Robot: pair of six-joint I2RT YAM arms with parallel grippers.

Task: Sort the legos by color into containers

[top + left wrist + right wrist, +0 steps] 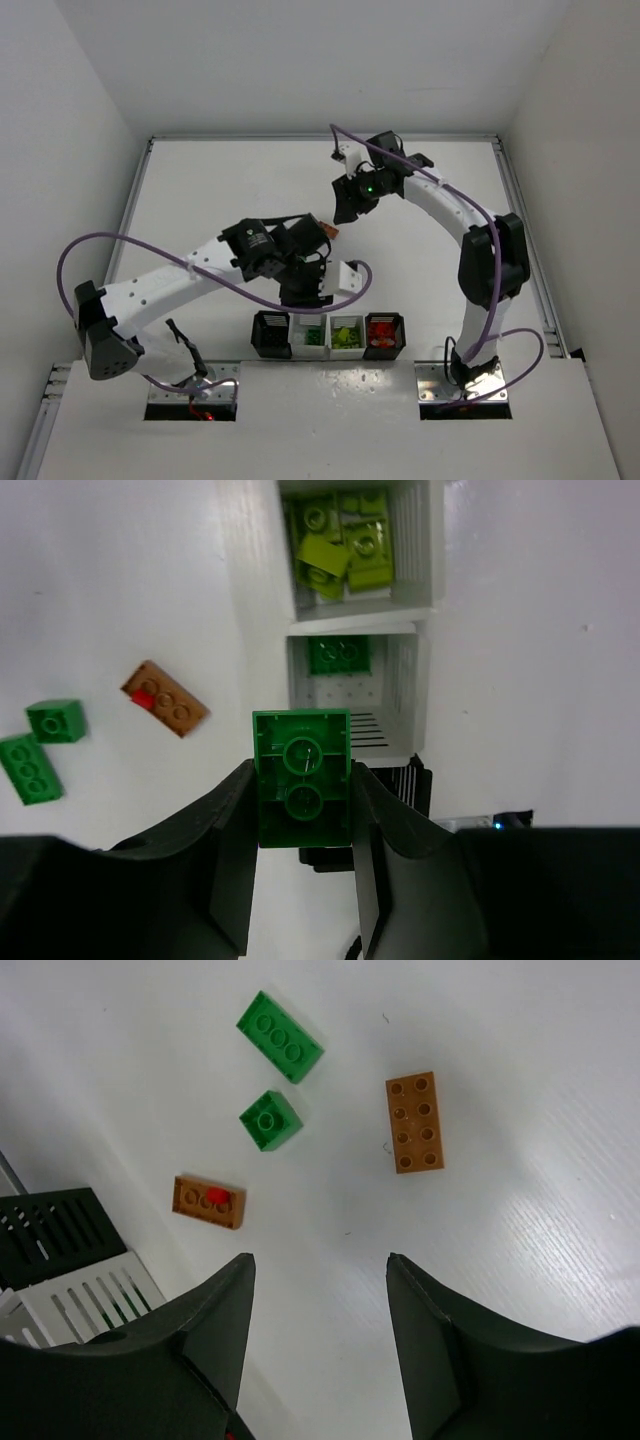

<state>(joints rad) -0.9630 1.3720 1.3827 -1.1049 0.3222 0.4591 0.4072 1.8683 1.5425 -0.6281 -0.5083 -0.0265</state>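
Note:
My left gripper needs to go down next and bring the dark green lego back over the white container that already has a dark green brick in it. Then it should let go of the lego.
My left gripper is shut on a dark green lego, underside up, just short of the white container that holds one dark green brick. Beyond it, another white container holds yellow-green bricks. My right gripper hangs open and empty above the table. Loose below it lie a long dark green brick, a small dark green brick, an orange-brown brick, and an orange-brown plate with a tiny red piece on it.
The four containers stand in a row at the near edge: an empty black one, two white ones, and a black one with red bricks. White walls enclose the table on three sides. Purple cables loop off both arms.

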